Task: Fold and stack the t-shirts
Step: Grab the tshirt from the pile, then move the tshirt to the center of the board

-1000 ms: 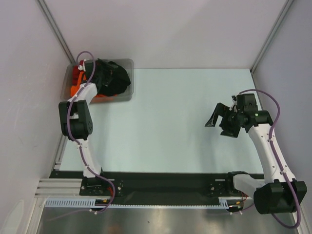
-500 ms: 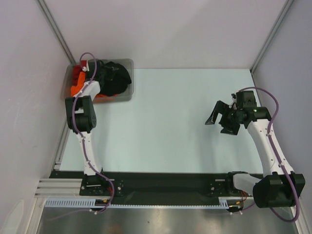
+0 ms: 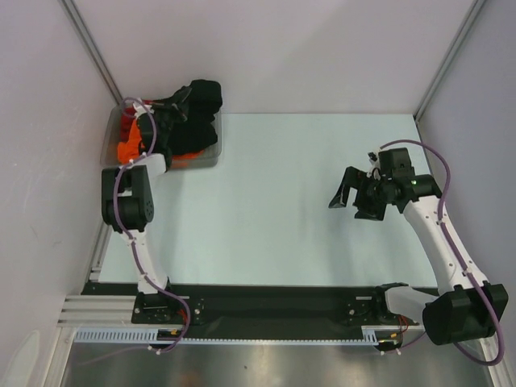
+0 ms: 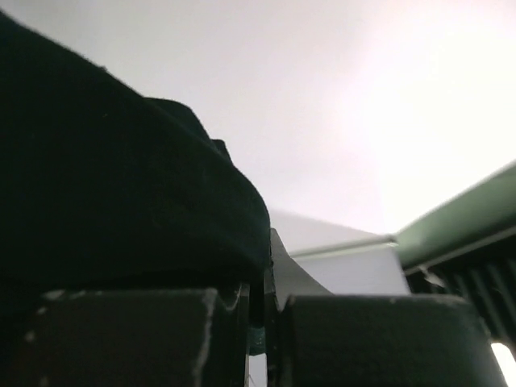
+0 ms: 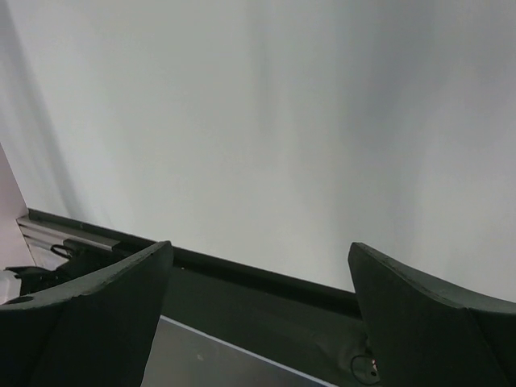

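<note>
My left gripper should next lift the black t-shirt (image 3: 197, 109) and swing it from the bin (image 3: 211, 158) to above the pale table, where the table is empty.
The black t-shirt (image 3: 197, 109) bunches up over the far edge of the clear grey bin (image 3: 211, 158) at the back left. My left gripper (image 3: 179, 103) is shut on it and holds it raised. In the left wrist view the black t-shirt (image 4: 121, 210) drapes over the shut fingers (image 4: 121, 339), with cloth pinched in the narrow slit between them. The orange t-shirt (image 3: 127, 149) lies in the bin beside the arm. A dark red t-shirt shows in the bin's back left corner. My right gripper (image 3: 348, 197) hangs open and empty over the table's right half; its fingers (image 5: 81, 322) stand wide apart.
The pale table (image 3: 282, 201) stretches between the two arms. Grey walls close in the cell on the left, back and right. A black rail (image 3: 266, 302) with the arm bases runs along the near edge.
My left gripper closed on the black t-shirt and lifted it up and toward the back of the bin. My right arm shifted slightly left, still open.
</note>
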Available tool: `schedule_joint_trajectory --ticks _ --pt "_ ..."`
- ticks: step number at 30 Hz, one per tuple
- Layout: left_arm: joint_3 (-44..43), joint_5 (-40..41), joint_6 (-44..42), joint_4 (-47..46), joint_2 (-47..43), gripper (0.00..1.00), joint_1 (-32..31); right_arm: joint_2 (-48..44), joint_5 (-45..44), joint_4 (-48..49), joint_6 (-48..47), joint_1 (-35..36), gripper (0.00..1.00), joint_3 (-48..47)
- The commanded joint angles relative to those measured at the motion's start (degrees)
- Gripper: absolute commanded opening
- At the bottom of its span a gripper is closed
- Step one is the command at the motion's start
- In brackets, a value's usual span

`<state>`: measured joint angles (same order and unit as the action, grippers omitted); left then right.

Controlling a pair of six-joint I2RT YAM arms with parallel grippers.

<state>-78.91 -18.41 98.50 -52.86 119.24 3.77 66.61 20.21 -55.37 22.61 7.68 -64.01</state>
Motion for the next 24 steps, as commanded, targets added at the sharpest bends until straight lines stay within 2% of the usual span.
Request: schedule_joint_trajectory --ticks 1,8,11,12,14,15,16,17,18,19,20,21,22,24 --pt "0.4 -1.6 7.4 -17.5 -11.5 0.0 -1.0 -0.7 1.2 1.2 -0.6 1.5 0.98 -2.8" --pt "5.3 -5.9 6.1 -9.4 -24.9 0.0 -3.2 -1.4 0.1 0.6 -1.3 4.0 0.98 -4.5" --pt "1.1 -11.1 -0.2 2.3 -28.7 0.0 -5.2 -1.1 0.4 0.4 -1.3 5.1 0.98 -6.1" --pt "-2.3 -14.2 -5.6 10.9 -31.3 0.0 -6.0 -1.1 0.5 0.3 -1.1 5.3 0.98 -6.8" --pt "-6.3 -16.6 -12.7 21.9 -33.4 0.0 -9.6 -1.0 0.4 0.2 -1.0 5.8 0.98 -7.1" --pt "-7.9 -17.7 -16.4 32.2 -35.7 0.0 -11.0 -1.0 0.5 -0.1 -0.8 5.9 0.98 -7.1" --pt "-9.4 -17.7 -23.5 37.0 -36.8 0.0 -14.1 -1.2 0.5 -0.2 -0.6 5.9 0.98 -7.0" --pt "-9.3 -17.2 -26.8 41.7 -38.2 0.08 -15.8 -1.5 0.6 -0.4 -0.4 6.0 0.98 -6.8" --pt "-7.3 -15.6 -32.1 49.4 -39.3 0.21 -17.3 -1.7 0.7 -0.7 0.1 5.9 0.98 -6.7" --pt "-5.3 -14.8 -34.1 52.0 -42.0 0.61 -20.1 -2.0 1.0 -0.9 0.2 5.9 0.97 -6.1" --pt "-2.9 -14.0 -35.6 55.1 -43.3 0.82 -21.2 -2.4 1.1 -1.0 0.3 5.9 0.97 -5.8" --pt "2.2 -13.1 -38.0 60.2 -44.5 0.96 -22.1 -3.1 1.1 -1.4 0.7 5.9 0.97 -5.3" --pt "5.0 -12.3 -39.2 62.3 -46.9 1.0 -23.7 -3.5 1.2 -1.6 0.8 6.0 0.97 -4.7" --pt "12.3 -10.0 -43.5 70.5 -49.4 1.0 -25.2 -4.7 1.4 -1.7 1.2 6.0 0.96 -2.3"
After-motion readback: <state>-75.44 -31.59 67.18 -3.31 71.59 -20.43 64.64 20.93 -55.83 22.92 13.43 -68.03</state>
